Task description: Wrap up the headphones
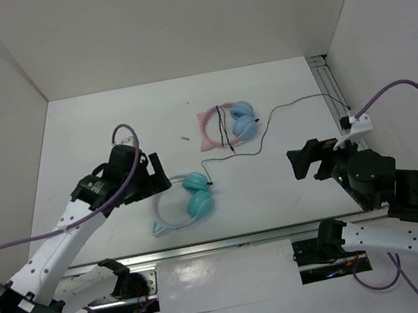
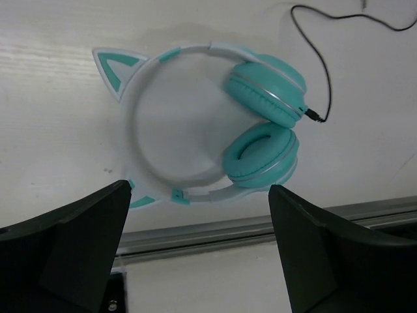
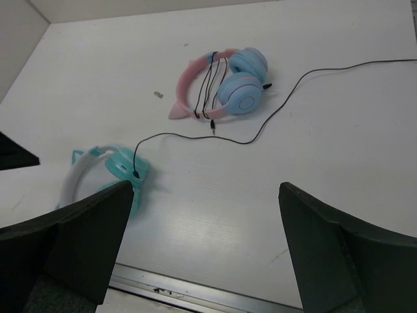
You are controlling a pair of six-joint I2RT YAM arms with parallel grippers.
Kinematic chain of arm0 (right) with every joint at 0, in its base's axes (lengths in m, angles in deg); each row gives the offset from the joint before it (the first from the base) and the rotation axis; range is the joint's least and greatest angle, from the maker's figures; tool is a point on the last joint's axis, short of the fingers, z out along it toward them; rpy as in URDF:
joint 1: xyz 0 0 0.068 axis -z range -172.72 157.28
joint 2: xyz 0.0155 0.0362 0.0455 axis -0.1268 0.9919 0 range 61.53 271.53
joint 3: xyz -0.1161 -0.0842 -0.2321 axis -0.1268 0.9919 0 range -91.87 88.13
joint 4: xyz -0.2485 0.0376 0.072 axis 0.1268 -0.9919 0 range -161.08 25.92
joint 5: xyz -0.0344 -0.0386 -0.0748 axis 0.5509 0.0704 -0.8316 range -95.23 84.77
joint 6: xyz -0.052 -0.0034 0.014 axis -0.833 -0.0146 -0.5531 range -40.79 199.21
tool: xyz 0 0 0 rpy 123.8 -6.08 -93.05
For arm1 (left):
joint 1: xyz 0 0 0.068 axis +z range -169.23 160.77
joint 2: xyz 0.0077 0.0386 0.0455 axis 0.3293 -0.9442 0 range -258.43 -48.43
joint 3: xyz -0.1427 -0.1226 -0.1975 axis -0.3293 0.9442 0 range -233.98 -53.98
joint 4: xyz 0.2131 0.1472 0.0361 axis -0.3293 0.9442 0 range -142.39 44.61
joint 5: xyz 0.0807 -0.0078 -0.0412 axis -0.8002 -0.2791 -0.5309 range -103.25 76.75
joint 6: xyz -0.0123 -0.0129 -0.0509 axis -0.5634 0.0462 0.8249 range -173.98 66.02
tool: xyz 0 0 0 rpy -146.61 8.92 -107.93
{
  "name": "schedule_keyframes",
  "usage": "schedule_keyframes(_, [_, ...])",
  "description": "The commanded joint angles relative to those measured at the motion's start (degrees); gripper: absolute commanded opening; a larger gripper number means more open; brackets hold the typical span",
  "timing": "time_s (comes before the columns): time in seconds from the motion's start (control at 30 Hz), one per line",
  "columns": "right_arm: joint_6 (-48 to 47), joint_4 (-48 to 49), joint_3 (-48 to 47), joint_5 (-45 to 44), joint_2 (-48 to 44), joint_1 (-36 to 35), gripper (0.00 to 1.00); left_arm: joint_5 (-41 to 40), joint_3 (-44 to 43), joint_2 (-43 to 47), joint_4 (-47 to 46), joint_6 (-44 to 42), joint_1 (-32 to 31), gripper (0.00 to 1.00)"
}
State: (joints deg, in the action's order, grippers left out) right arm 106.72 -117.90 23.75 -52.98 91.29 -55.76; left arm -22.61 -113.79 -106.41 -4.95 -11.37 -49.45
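My left gripper is to go down to the headband between the cat ears next, and then it should close.
The headphones point(image 1: 190, 200) lie flat near the table's front edge: teal ear cups, pale band with cat ears point(image 2: 260, 130) point(image 3: 107, 171). Their thin black cord point(image 1: 267, 121) is plugged into one cup and trails loose across the table to the far right point(image 3: 287, 98). My left gripper point(image 1: 161, 174) hovers just left of the headphones, open and empty; in the left wrist view the band lies between and beyond its gripper point(image 2: 199, 195). My right gripper point(image 1: 297, 164) hangs open and empty to the right of them, over bare table point(image 3: 205, 195).
A pink-banded pair of headphones point(image 1: 228, 125) point(image 3: 221, 88) with light blue cups, its cord wound round the band, lies farther back. A small speck point(image 1: 183, 138) sits left of it. A metal rail point(image 1: 231, 241) runs along the front edge. White walls enclose the table.
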Motion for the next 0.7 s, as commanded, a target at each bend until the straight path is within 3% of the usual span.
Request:
schedule_keyframes(0.0, [-1.1, 4.2, 1.4, 3.4, 2.6, -0.4, 1.00, 5.2, 5.8, -3.0, -7.7, 6.8, -0.2, 1.00])
schedule_keyframes(0.1, [-3.0, 7.2, 3.2, 8.2, 2.6, -0.4, 1.00, 2.6, 11.8, -5.1, -13.9, 8.3, -0.2, 1.00])
schedule_keyframes(0.27, [-5.0, 8.6, 3.2, 13.2, 3.7, -0.4, 1.00, -4.2, 14.3, -12.8, -13.3, 9.7, -0.7, 1.00])
schedule_keyframes(0.43, [-5.5, 10.0, 3.8, 15.0, 2.6, -0.4, 1.00, -5.3, 19.2, -16.1, -18.1, 10.5, -0.7, 1.00])
schedule_keyframes(0.6, [-5.5, 11.4, 6.1, 17.2, 0.6, -0.4, 1.00, -5.3, 22.3, -19.7, -23.5, 10.0, -0.7, 0.90])
schedule_keyframes(0.67, [-6.1, 12.0, 6.1, 17.9, 0.6, -0.4, 1.00, -5.3, 22.3, -20.5, -24.3, 9.9, -0.7, 0.81])
